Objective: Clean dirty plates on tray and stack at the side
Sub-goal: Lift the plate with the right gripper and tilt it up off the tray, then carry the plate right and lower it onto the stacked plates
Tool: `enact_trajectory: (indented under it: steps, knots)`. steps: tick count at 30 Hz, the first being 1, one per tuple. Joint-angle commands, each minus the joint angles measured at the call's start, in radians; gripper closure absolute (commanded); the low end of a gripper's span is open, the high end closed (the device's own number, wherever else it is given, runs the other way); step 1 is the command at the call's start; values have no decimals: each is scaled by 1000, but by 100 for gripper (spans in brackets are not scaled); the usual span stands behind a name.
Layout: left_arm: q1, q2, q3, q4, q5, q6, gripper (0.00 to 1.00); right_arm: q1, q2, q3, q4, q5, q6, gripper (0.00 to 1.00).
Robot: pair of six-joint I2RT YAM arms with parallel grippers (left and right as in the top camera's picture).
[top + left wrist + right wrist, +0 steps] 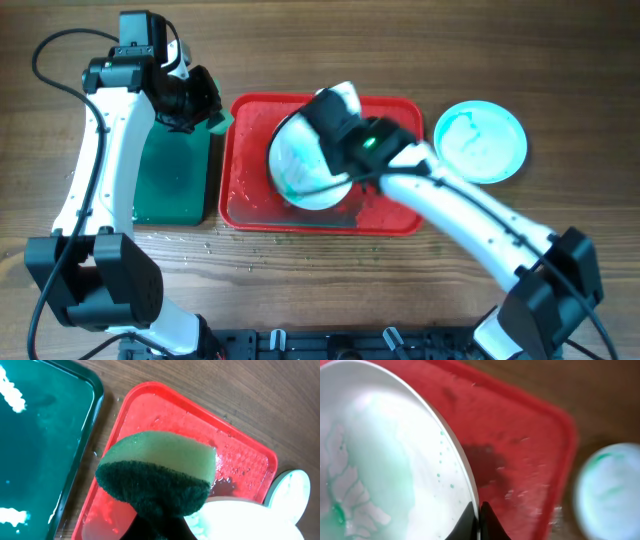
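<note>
I will move my right gripper past the tray and down over the second plate [480, 142] [611, 492] to release, as that lies below it, to its right in the overhead view.
My right gripper [330, 110] is shut on the rim of a white plate [303, 160] with teal smears and holds it tilted above the red tray [395, 215]. In the right wrist view the fingers [479, 519] pinch the plate's edge [395, 460] over the wet tray [520, 435]. My left gripper [205, 105] is shut on a green sponge [160, 467] with a dark scouring side, at the tray's left rim [120, 435]. A second plate [482, 140] with a teal tint lies on the table to the right of the tray. A third plate is not in view.
A dark green tray [175, 180] holding water lies left of the red tray, under my left arm; it also shows in the left wrist view [40, 450]. Water droplets dot the wooden table [250, 260] in front of the trays.
</note>
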Motion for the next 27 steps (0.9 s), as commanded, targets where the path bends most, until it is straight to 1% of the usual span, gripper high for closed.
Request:
enact_trajectory:
  steps: [1, 5, 7, 9, 13, 16, 23, 25, 26, 27]
  knots:
    - [-5, 0, -6, -2, -6, -13, 96, -185, -55, 10, 32, -416, 51, 96]
    - [-5, 0, -6, -2, -6, -12, 96, -418, -71, 9, 10, -415, 140, 96]
    - [-5, 0, -6, -2, -6, -13, 96, -491, -71, 9, -16, -343, 193, 96]
    - [-5, 0, -6, -2, -6, -13, 96, -586, -71, 9, -46, -216, 267, 96]
    - [-5, 0, -6, -3, -6, -13, 96, -716, -67, -2, -49, -85, 285, 96]
    - [-5, 0, -6, -3, -6, -13, 96, -780, -64, -47, -18, -13, 301, 96]
    - [-5, 0, -6, -3, -6, -13, 96, -863, -55, -209, 72, 25, 300, 96]
    - [-5, 0, -6, -6, -6, -13, 96, -863, -46, -257, 113, 28, 298, 92]
    - [-5, 0, -6, -6, -6, -12, 96, -863, -44, -270, 118, 24, 294, 87]
    - [-5, 0, -6, -6, -6, -13, 96, -863, -39, -278, 122, 14, 280, 76]
